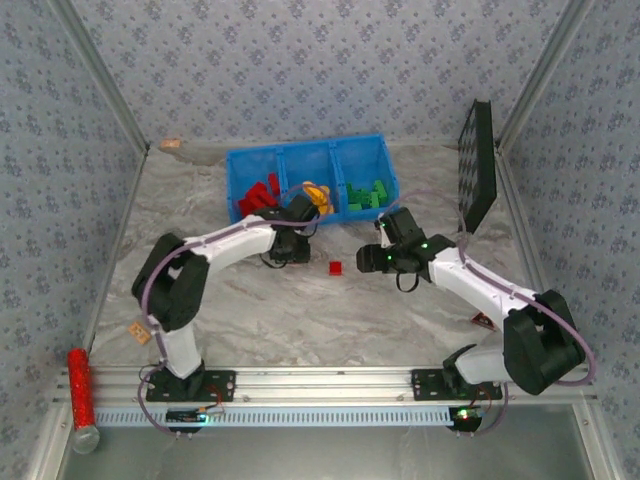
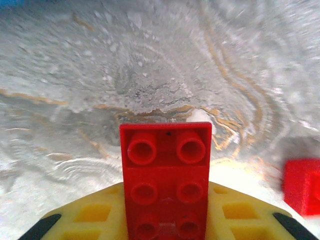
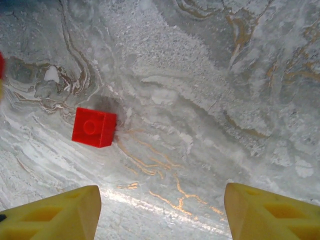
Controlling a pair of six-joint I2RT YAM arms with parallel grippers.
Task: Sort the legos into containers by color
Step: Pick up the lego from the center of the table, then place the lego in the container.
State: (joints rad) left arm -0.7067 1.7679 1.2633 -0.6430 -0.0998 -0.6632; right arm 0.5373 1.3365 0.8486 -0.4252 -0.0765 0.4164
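Note:
The left gripper moves the long red brick away from my base to over the bin that holds red bricks next, then releases it there.
A long red brick (image 2: 166,180) stands between my left gripper's yellow fingers (image 2: 90,220), which are shut on it above the marbled table. From above, that gripper (image 1: 287,247) hangs just in front of the blue bins (image 1: 312,178). Their left bin holds red bricks (image 1: 258,196), the middle one yellow-orange bricks (image 1: 319,195), the right one green bricks (image 1: 366,194). A small red brick (image 1: 335,267) (image 3: 93,127) lies alone on the table between the two arms, and shows at the right edge (image 2: 302,186) of the left wrist view. My right gripper (image 3: 162,212) (image 1: 381,256) is open and holds nothing, right of that brick.
A black perforated panel (image 1: 477,165) leans at the back right. A tan block (image 1: 140,332) lies by the left arm's base, and a red-and-black piece (image 1: 482,320) beside the right arm. A red glittery cylinder (image 1: 80,392) rests on the front rail at left.

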